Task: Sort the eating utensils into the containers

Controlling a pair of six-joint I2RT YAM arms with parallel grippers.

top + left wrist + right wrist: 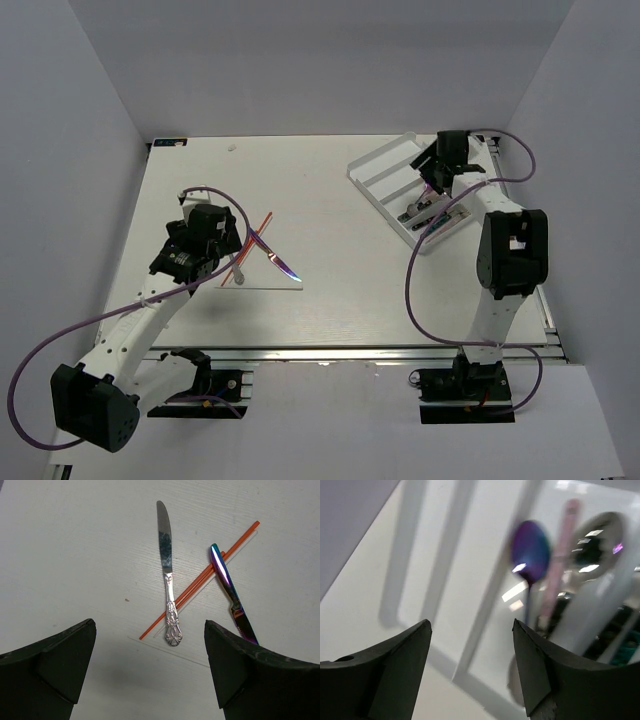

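Note:
The iridescent knife is outside the tray, so the robot's right gripper should go from the tray [372,190] to the left in the top view and down onto the iridescent knife's handle [263,244].
A silver knife [168,575] with an ornate handle lies on the white table, crossing thin red-orange sticks [200,577]. An iridescent purple-teal knife [229,587] lies across the sticks' right side. My left gripper [150,672] is open and empty, hovering just short of the silver knife's handle; it also shows in the top view [218,258]. The white tray [372,190] stands at the far right. My right gripper [437,172] hovers over it, open and empty [470,665]. A purple spoon [530,550] and a silver spoon [592,550] lie in the tray, blurred.
Several utensils [428,215] are bunched in the tray's near-right compartments. Tray dividers [490,605] run below my right fingers. A faint clear edge line [170,652] crosses the table near the silver knife's handle. Grey walls enclose the table on three sides.

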